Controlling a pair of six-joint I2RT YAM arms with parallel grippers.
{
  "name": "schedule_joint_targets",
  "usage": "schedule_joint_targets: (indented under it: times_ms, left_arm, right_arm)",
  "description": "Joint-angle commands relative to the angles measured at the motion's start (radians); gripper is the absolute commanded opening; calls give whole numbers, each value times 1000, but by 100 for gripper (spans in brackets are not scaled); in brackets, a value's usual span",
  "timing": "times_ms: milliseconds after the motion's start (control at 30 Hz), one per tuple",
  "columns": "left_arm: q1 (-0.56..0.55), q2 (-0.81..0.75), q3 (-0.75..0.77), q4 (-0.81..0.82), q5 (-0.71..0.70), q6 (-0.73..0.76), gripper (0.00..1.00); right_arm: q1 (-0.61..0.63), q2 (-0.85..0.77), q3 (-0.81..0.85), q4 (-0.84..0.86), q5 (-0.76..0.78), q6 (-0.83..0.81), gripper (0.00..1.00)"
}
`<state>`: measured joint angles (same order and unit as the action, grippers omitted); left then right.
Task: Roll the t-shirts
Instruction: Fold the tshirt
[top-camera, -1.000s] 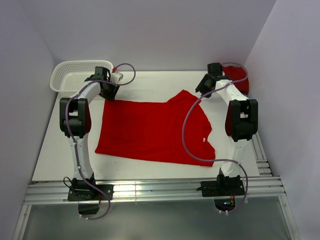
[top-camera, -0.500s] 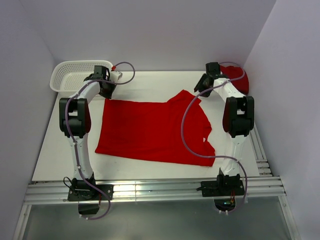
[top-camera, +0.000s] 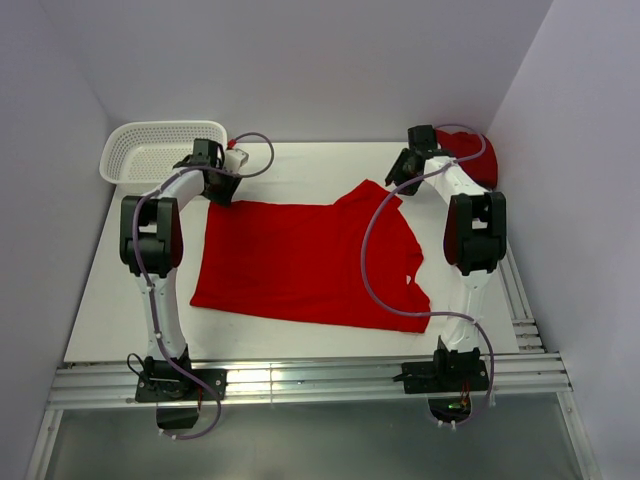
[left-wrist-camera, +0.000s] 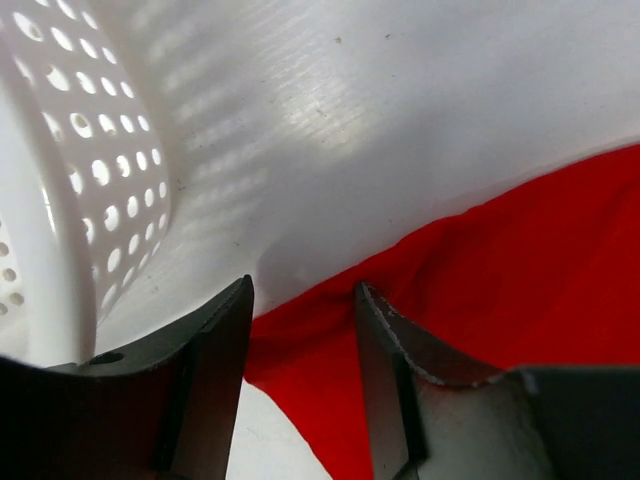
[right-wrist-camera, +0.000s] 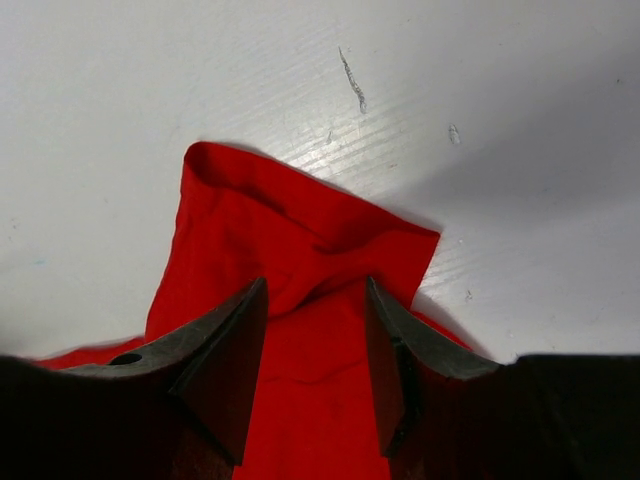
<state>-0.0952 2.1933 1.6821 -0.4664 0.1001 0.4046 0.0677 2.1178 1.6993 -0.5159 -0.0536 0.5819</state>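
Observation:
My right gripper moves sideways and down onto the puckered far corner of the t-shirt's sleeve next. That corner lies below the fingers and to their left in the top view.
One red t-shirt (top-camera: 300, 260) lies spread flat in the middle of the table. My left gripper (top-camera: 220, 190) hangs over its far left corner beside the basket. Its jaws (left-wrist-camera: 303, 290) stand open, with the cloth's edge (left-wrist-camera: 520, 260) below and between them but not pinched. At the far right sleeve (right-wrist-camera: 290, 220) my right gripper (top-camera: 400, 176) is also open (right-wrist-camera: 315, 285), its fingers above the sleeve, with the folded tip to their left. Another red t-shirt (top-camera: 478, 156) lies bunched at the back right corner, partly hidden behind the right arm.
A white mesh basket (top-camera: 150, 150) stands at the back left corner, its perforated wall (left-wrist-camera: 90, 150) close to my left fingers. Walls enclose the table at the back and on both sides. The arm bases and a metal rail (top-camera: 300, 380) run along the near edge.
The left wrist has shifted slightly near the shirt's far left corner. The right gripper has edged back and left above the sleeve. The spread shirt has not moved.

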Motion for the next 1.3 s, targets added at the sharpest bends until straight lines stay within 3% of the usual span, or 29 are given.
schedule_joint_targets:
  times_ms: [0,100,233,433,700,867,1267]
  left_arm:
    - [-8,-58,-21,51,-37,11,50]
    - [-8,-53,-24,52,-39,10,42]
    - [-8,-55,-18,48,-30,8,21]
    - [-9,-60,-18,46,-27,5,1]
    - [-12,-64,-21,43,-13,10,0]
    - [-15,-66,-16,38,-16,13,0]
    - [-17,-69,-13,35,-10,13,0]
  right_arm:
    - [7,-16,0,16,6,-13,51]
    - [7,-13,2,17,8,-19,51]
    - [7,7,31,1,12,-25,51]
    - [12,56,117,-21,18,-63,51]
    - [72,161,289,-41,95,-149,54]
    - [130,271,463,-150,176,-177,56]
    - [156,352,516,-188,187,-171,50]
